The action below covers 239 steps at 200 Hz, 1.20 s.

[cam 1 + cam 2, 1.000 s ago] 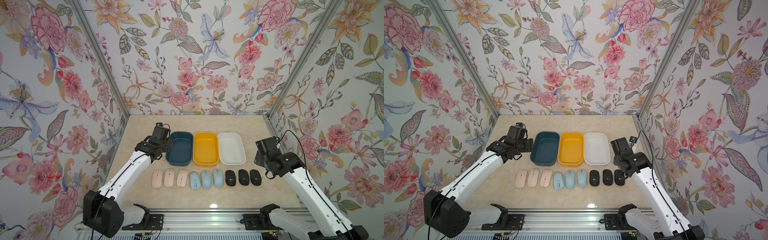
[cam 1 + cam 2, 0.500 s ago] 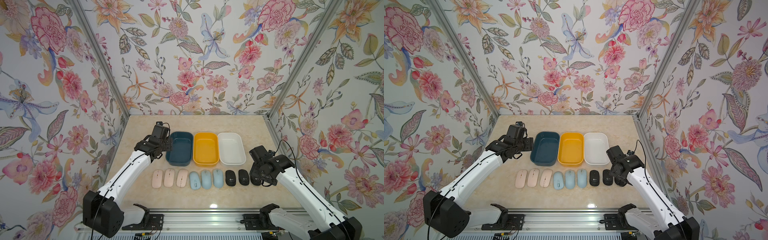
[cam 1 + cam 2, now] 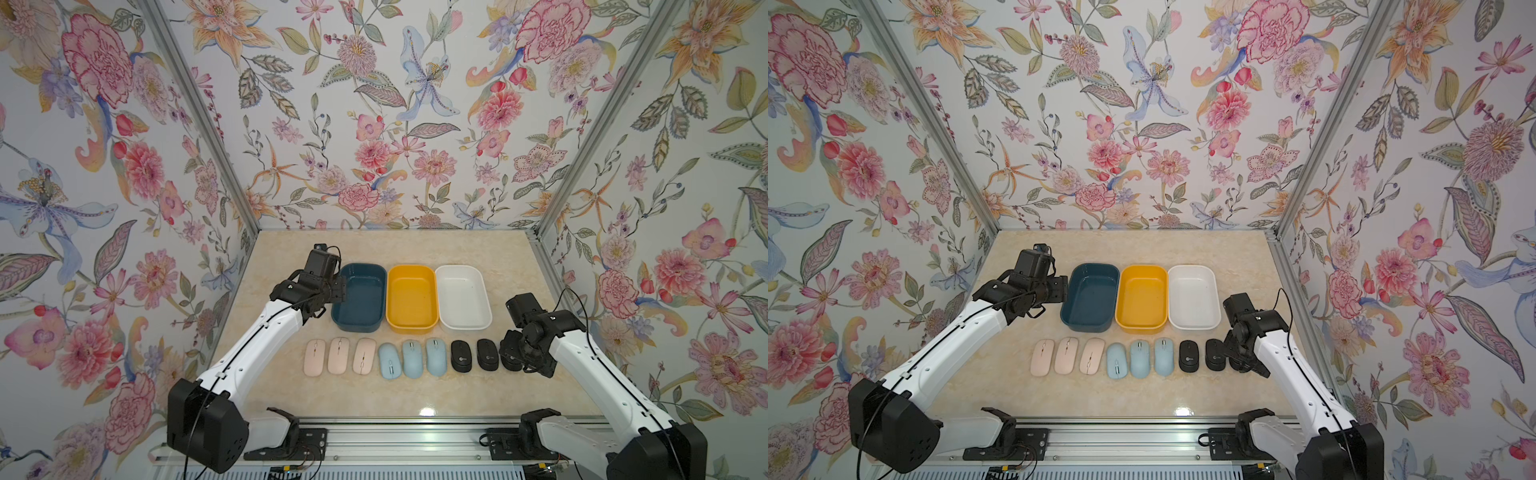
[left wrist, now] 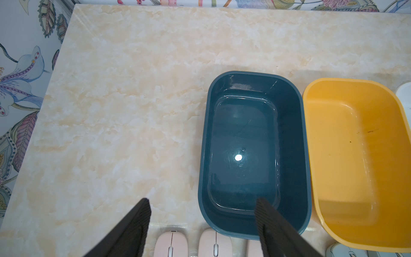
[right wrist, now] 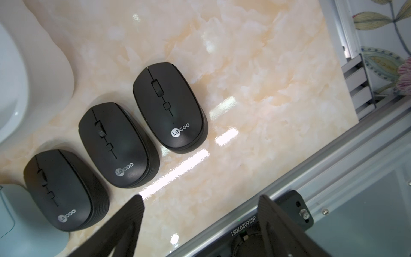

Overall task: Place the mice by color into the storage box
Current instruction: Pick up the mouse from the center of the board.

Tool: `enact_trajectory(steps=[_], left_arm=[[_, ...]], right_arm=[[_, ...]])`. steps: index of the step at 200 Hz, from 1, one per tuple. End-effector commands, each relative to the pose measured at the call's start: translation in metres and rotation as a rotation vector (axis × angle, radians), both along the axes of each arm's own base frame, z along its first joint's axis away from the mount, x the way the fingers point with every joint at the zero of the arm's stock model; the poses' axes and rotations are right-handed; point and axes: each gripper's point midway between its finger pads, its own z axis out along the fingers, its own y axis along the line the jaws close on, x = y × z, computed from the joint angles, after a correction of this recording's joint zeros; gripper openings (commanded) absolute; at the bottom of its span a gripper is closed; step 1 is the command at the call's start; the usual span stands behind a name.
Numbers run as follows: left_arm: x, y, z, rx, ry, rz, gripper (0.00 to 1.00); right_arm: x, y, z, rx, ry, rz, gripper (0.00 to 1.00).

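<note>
My right gripper should go down and outward next until its fingers are on both sides of the logo end of the third black mouse. That end is below and outward of the open fingers.
Nine mice lie in a row on the marble table: three pink [image 3: 338,355], three light blue [image 3: 412,358], three black [image 3: 461,356]. Behind them stand three storage boxes: dark teal [image 3: 359,330], yellow [image 3: 411,330] and white [image 3: 465,326], all empty. My left gripper [image 4: 203,201] hangs open by the teal box's [image 4: 204,155] near left corner, holding nothing. My right gripper [image 5: 200,198] is open and empty just above the right end of the row. It covers part of the rightmost black mouse [image 5: 170,106] in both top views.
Floral walls close in the table on the left, back and right. An aluminium rail [image 3: 415,432] with both arm bases runs along the front edge. Bare marble [image 4: 133,111] lies left of and behind the boxes.
My right arm has swung down and inward from beside the white box to the black mice, and its jaws have widened. The left arm and all the mice have stayed put.
</note>
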Motion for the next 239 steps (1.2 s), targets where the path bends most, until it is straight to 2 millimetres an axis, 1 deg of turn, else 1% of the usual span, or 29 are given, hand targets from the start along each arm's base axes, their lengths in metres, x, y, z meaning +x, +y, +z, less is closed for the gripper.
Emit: enact_trajectory(steps=[1,45,91,143,175,202,239], left_arm=[[0.004,-0.004,0.004,0.006,0.009,-0.022,0.78],[0.005,-0.005,-0.002,0.006,0.024,-0.015,0.78],[0.008,-0.005,-0.003,0.005,0.026,-0.008,0.78],[0.011,-0.006,-0.005,0.009,0.035,-0.006,0.78],[0.015,-0.007,-0.005,0.013,0.035,-0.009,0.78],[0.017,-0.008,-0.004,0.014,0.034,-0.013,0.78],[0.02,-0.009,-0.005,0.02,0.038,-0.012,0.77]], right_arm=[[0.004,0.003,-0.007,0.025,0.023,0.032,0.86],[0.01,0.001,-0.016,0.034,0.059,0.04,0.86],[0.013,-0.001,-0.029,0.036,0.106,0.029,0.85],[0.02,0.001,-0.047,0.063,0.146,0.041,0.85],[0.027,-0.001,-0.053,0.059,0.164,0.048,0.84],[0.034,-0.005,-0.054,0.061,0.172,0.049,0.84],[0.042,-0.007,-0.061,0.095,0.187,0.045,0.84]])
